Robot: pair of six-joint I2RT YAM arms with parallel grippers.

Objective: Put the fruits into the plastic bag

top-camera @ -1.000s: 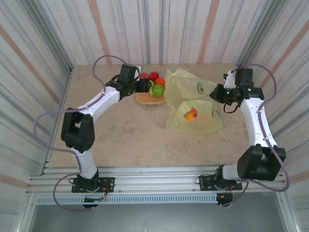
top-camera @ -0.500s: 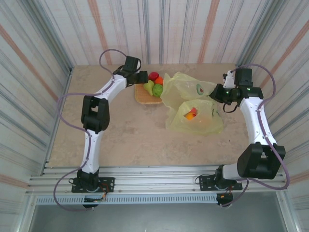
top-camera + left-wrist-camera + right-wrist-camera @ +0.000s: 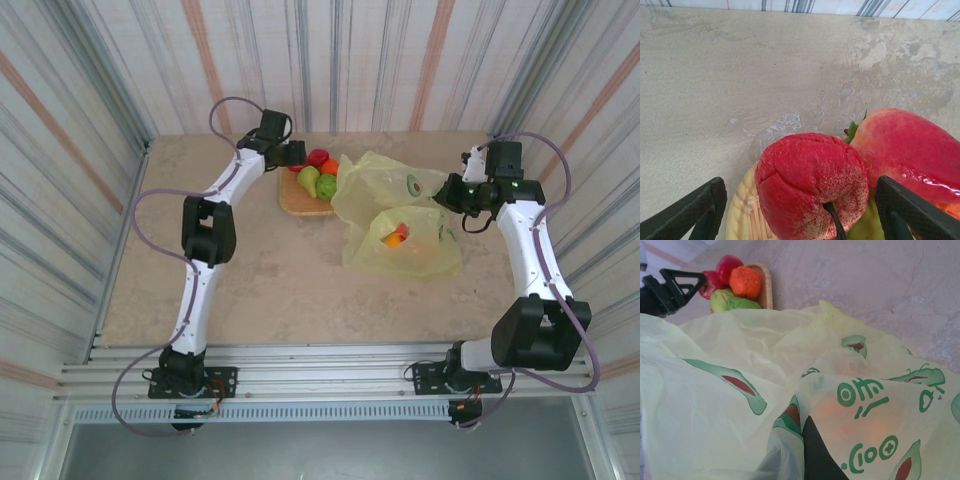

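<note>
Next, my left gripper will move a little further onto the red fruit at the tray's back [image 3: 294, 168] [image 3: 810, 185] and close, because its open fingers already stand on either side of it.
Several fruits lie in a wicker tray [image 3: 296, 206]: two red ones [image 3: 318, 157], an orange one [image 3: 330, 167] and green ones [image 3: 326, 186]. My left gripper [image 3: 295, 155] is at the tray's back left, open. In the left wrist view its dark fingers [image 3: 695, 215] stand on either side of a red fruit [image 3: 810, 185] without touching it; a second, pinkish-red fruit [image 3: 910, 155] lies to the right. The yellow-green plastic bag [image 3: 400, 215] lies right of the tray with an orange fruit [image 3: 395, 237] inside. My right gripper [image 3: 447, 196] is shut on the bag's rim [image 3: 790, 405].
The back wall runs close behind the tray. From the right wrist, the tray's rim [image 3: 765, 285] and its fruits [image 3: 745, 282] show beyond the bag, with the left gripper [image 3: 670, 285] beside them. Bare tabletop [image 3: 270, 280] lies in front of the tray and the bag.
My left arm has stretched out toward the back, and its gripper has moved from the tray's left side to its back left corner, at a red fruit. The right arm and the bag stayed put.
</note>
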